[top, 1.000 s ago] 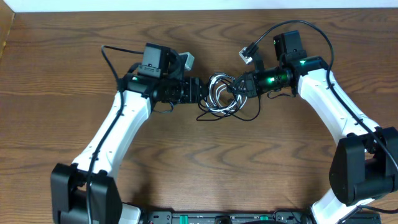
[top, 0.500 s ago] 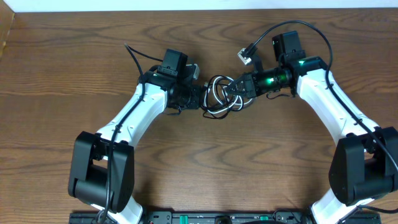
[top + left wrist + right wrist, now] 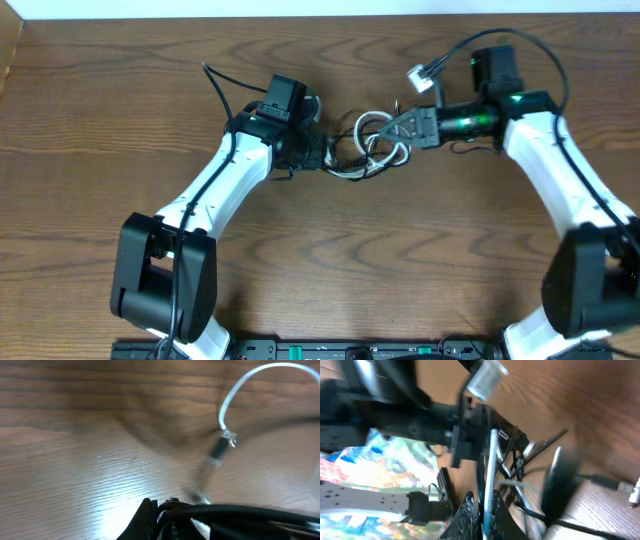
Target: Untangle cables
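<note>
Next I will draw my right gripper to the right in the overhead view and the pinched white cable (image 3: 381,135) will slip out of its shut fingers, because my left gripper still holds the bundle's other end.
The cables (image 3: 368,148), one black and one white, lie as a tangled bundle of loops stretched between my two grippers at the table's middle. My left gripper (image 3: 328,157) is shut on the bundle's left end. In the left wrist view the black cord (image 3: 250,512) runs across the left gripper (image 3: 165,511), and the white cord (image 3: 260,375) arcs above a small plug (image 3: 223,445). My right gripper (image 3: 393,131) is shut on the bundle's right side. The right wrist view shows the white cable (image 3: 490,460) pinched between the right gripper's (image 3: 486,507) fingers, with black loops (image 3: 520,467) beside it.
A white connector (image 3: 424,72) on a thick black arm wire sticks up beside the right wrist. The left arm (image 3: 395,410) fills the left side of the right wrist view. Bare wooden table (image 3: 330,260) lies all round the bundle.
The left gripper has closed on the bundle's left end. The right gripper has moved right and slightly up with its strand, stretching the tangle wider.
</note>
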{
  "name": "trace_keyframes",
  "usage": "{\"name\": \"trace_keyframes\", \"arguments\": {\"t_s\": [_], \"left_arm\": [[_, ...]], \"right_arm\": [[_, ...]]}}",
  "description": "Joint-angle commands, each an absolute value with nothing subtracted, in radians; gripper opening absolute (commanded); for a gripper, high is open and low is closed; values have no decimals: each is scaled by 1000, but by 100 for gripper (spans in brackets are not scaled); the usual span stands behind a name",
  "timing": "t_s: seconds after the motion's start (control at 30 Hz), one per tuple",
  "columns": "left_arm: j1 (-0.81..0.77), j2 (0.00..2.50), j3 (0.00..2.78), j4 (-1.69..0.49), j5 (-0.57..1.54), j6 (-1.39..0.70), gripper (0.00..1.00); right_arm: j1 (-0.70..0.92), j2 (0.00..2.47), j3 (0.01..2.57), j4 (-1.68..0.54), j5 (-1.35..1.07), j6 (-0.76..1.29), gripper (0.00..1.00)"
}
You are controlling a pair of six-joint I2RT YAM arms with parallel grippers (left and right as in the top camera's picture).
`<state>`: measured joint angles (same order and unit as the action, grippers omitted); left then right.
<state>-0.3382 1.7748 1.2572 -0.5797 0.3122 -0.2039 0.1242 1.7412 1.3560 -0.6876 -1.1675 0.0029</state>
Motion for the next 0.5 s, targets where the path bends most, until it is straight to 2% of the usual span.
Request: {"name": "trace_keyframes", "arguments": {"t_s": [0.0,0.13,0.33,0.47], "left_arm": [[-278,1790,1247,-602,167,-196,7],[-244,1774,1247,-619,169,-195,8],[-228,1654,1247,-649,175,-171,8],[-228,1530,1247,-643,300,-138,7]], "right_arm": [[62,1617,1374,-689,-1257,3,1],[36,1565,1374,-725,-1002,101,1],[51,1551,1374,-859,-439,293,1],[67,1551,1374,-876,-395,287,1]]}}
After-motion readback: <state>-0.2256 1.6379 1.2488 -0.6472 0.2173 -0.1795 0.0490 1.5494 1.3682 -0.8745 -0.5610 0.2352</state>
